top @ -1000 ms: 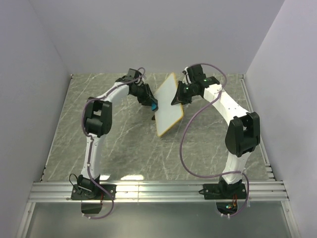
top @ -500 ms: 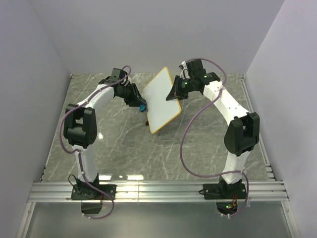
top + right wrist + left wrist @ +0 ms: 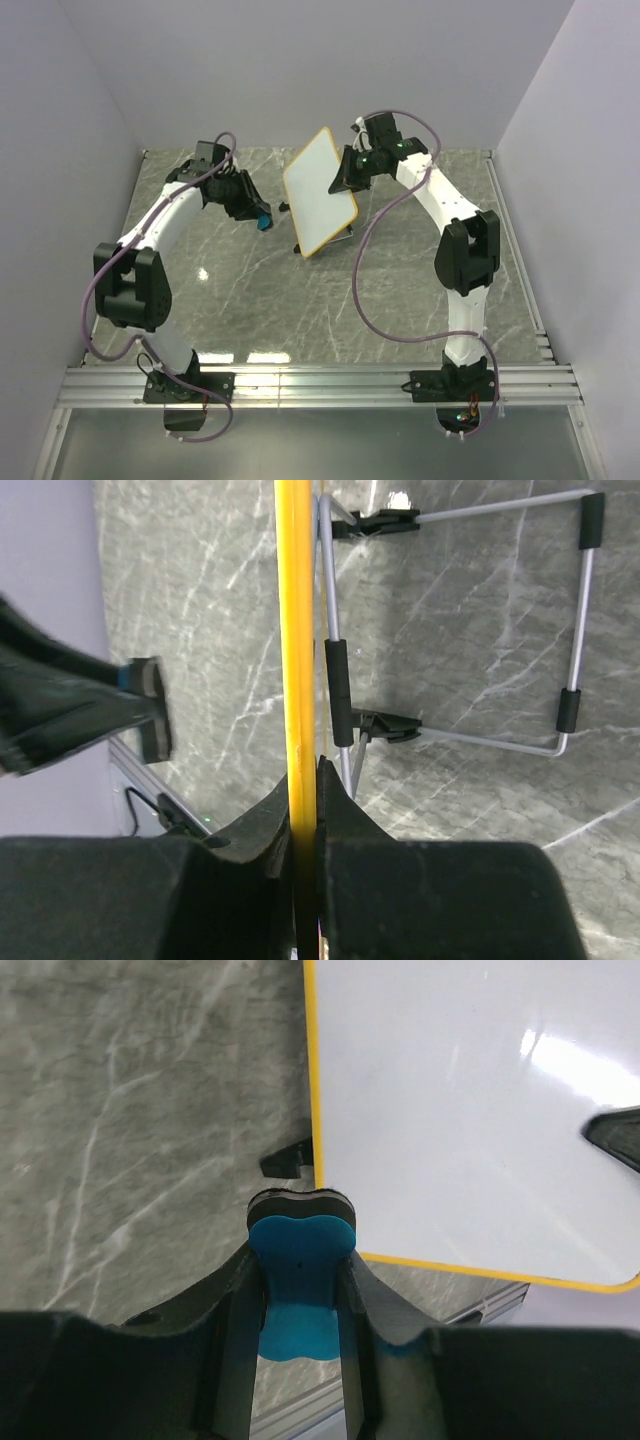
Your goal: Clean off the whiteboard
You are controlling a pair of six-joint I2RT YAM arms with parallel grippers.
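Note:
My left gripper holds the eraser [image 3: 300, 1260] and should next move down, back and to the left in the top view. It should release the eraser on the open tabletop, since the whiteboard's side looks blank.
The whiteboard [image 3: 318, 192], white with a yellow rim, stands tilted at the middle back of the table; its face takes up the upper right of the left wrist view [image 3: 470, 1110] and looks blank. My right gripper [image 3: 342, 180] is shut on its right edge, seen edge-on in the right wrist view [image 3: 296, 660], with the easel legs [image 3: 470, 630] behind. My left gripper [image 3: 262, 218] is shut on the blue bone-shaped eraser [image 3: 300, 1260] and holds it to the left of the board, apart from its face.
The grey marbled table [image 3: 250, 290] lies under both arms. A metal rail [image 3: 320, 385] runs along the near edge. Lilac walls close the left, back and right sides.
My left gripper has drawn leftward with the eraser, away from the board. My right gripper has swung the board left and back, turning its face more towards the left arm.

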